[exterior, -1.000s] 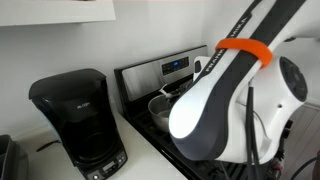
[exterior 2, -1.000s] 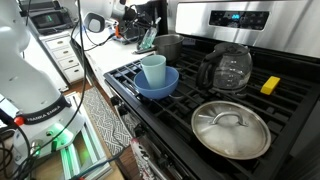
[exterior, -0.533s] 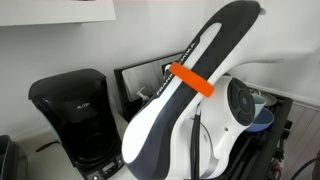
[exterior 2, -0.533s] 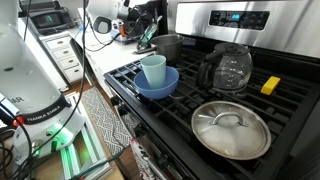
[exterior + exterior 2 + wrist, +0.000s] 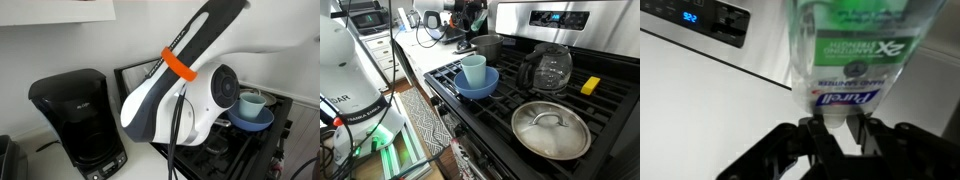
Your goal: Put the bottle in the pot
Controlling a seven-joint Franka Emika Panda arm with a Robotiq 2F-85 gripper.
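Note:
The bottle still hangs over the pot and higher than the pot's rim, so the gripper will next move down toward the pot's open top (image 5: pixel 488 39) and release the bottle.
In the wrist view the bottle (image 5: pixel 845 55), clear plastic with a green-and-white label, fills the upper middle, and its narrow end sits between the black fingers of my gripper (image 5: pixel 840 128), which is shut on it. In an exterior view my gripper (image 5: pixel 466 17) is at the far back, up over the pot (image 5: pixel 487 46). The pot is a shiny steel saucepan on the stove's back corner. The bottle is plain to see there, held in the gripper. In the exterior view taken from the counter side, the arm hides the pot.
A blue bowl (image 5: pixel 476 86) holding a light-blue cup (image 5: pixel 473 68) sits on the front burner. A clear glass kettle (image 5: pixel 547 68), a lidded steel pan (image 5: pixel 551 128) and a yellow sponge (image 5: pixel 590 85) are on the stove. A black coffee maker (image 5: pixel 75 120) stands on the counter.
The arm has swung across the counter-side view, uncovering the bowl and cup. The gripper has risen and shifted toward the stove's back panel.

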